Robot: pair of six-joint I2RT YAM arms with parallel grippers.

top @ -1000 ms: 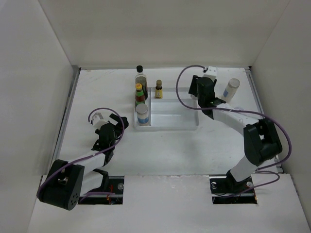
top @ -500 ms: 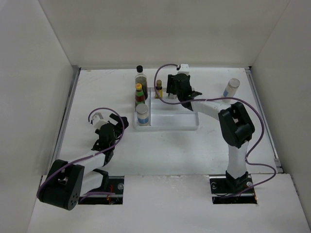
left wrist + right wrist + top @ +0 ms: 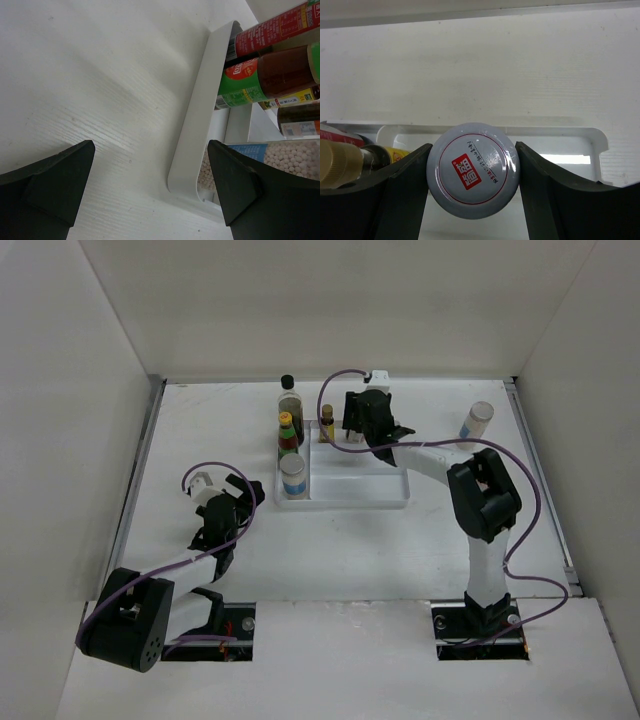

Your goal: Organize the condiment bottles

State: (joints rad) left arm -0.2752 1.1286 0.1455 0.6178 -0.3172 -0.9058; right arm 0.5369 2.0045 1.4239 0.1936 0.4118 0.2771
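Observation:
My right gripper will next lower the shaker into the tray's back section (image 3: 560,159) and let go of the shaker's lid. That section is below the shaker, and its bottom is open beside the amber bottle.
The white tray (image 3: 350,498) holds a tall clear black-capped bottle (image 3: 289,400), a green-red yellow-capped bottle (image 3: 287,432), a small amber bottle (image 3: 327,423) and a white shaker (image 3: 292,476). My right gripper (image 3: 356,428) is over the tray's back part, beside the amber bottle. In the right wrist view it (image 3: 474,147) is shut on a white shaker's grey lid (image 3: 474,170), with the tray rim (image 3: 590,133) behind. A second loose shaker (image 3: 477,422) stands at the back right. My left gripper (image 3: 243,496) is open and empty, left of the tray; it also shows in the left wrist view (image 3: 150,150).
The left wrist view shows the tray's near left corner (image 3: 190,160), the green-red bottle (image 3: 260,75) and the bead-filled shaker (image 3: 285,157). White walls close in the table on the left, back and right. Purple cables loop from both arms.
My right arm has swung from the back right, near the loose shaker, leftward to above the tray's back part. Since half a second ago it has barely moved. The left arm is still.

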